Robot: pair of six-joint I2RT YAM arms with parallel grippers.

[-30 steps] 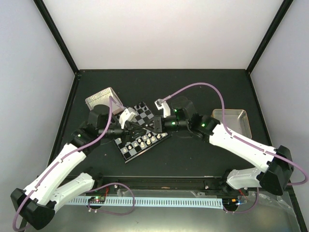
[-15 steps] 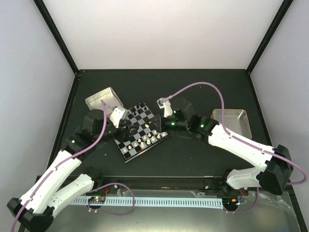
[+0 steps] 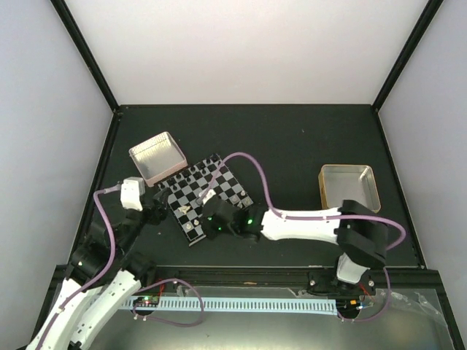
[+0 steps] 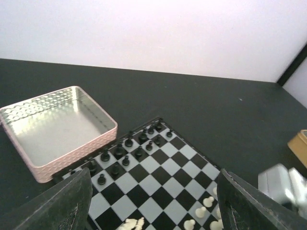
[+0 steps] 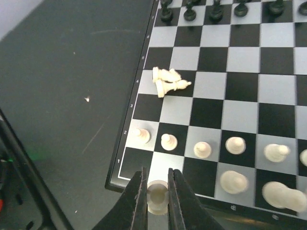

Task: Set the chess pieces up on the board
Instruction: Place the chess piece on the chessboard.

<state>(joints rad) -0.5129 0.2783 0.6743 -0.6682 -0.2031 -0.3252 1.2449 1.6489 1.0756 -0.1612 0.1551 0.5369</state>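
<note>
The board's dark corner square is still empty beside the cream end pawn, so the robot's right gripper will next go left in the top view and lower to release the rook on that square.
The board (image 3: 211,184) lies tilted at the table's middle left; it also fills the right wrist view (image 5: 249,62) and the left wrist view (image 4: 158,187). My right gripper (image 5: 157,191) is shut on a cream chess piece (image 5: 157,200) just over the board's near left corner, seen from above at the near edge (image 3: 211,223). A row of cream pawns (image 5: 201,148) stands behind it. Two cream pieces (image 5: 168,79) lie toppled on the left files. Black pieces (image 4: 129,148) stand at the far side. My left gripper (image 4: 154,191) is open and empty, back off the board's left side (image 3: 160,198).
A pink-sided metal tray (image 3: 156,157) sits behind the board's left corner, close to the black rows (image 4: 53,124). A second metal tray (image 3: 349,187) is at the right. The right arm's purple cable (image 3: 252,171) arcs over the board.
The left gripper opened and drew back left off the board. The right arm swung from the board's right corner to its near left edge, shut on a cream piece.
</note>
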